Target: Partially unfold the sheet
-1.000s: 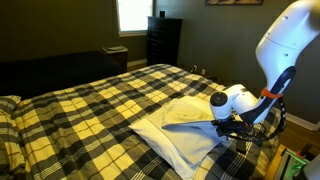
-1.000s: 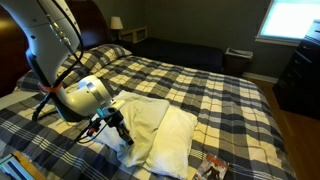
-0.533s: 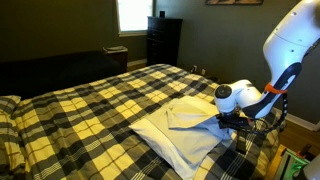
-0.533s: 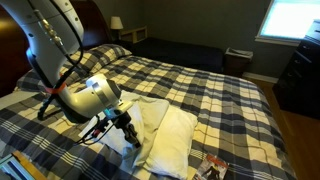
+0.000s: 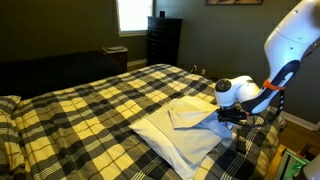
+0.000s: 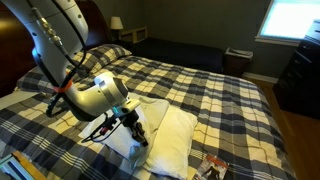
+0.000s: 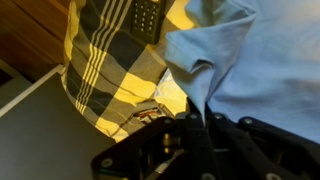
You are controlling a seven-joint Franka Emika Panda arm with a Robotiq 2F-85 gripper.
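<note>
The gripper draws the pinched corner over to the bare plaid beside the items next and releases it there, opening the fold. That plaid lies across the pale sheet from the gripper.
The sheet (image 5: 185,130) is a pale light blue folded cloth lying on the near part of the plaid bed; it also shows in an exterior view (image 6: 165,135). My gripper (image 5: 226,117) is at the sheet's edge near the bed's side, also seen in an exterior view (image 6: 134,131). In the wrist view the gripper (image 7: 195,125) is shut on a pinched, lifted corner of the sheet (image 7: 250,60). The cloth rises into the closed fingers.
The yellow, black and white plaid bedspread (image 5: 90,100) covers the bed. A dark dresser (image 5: 163,40) and a window stand at the far wall. A small dark object (image 7: 146,16) lies on the bedspread. Items (image 6: 213,168) lie near the bed's corner.
My gripper has moved across the sheet with the pinched corner, drawing the top layer along with it. The fold has shifted and lifted a little.
</note>
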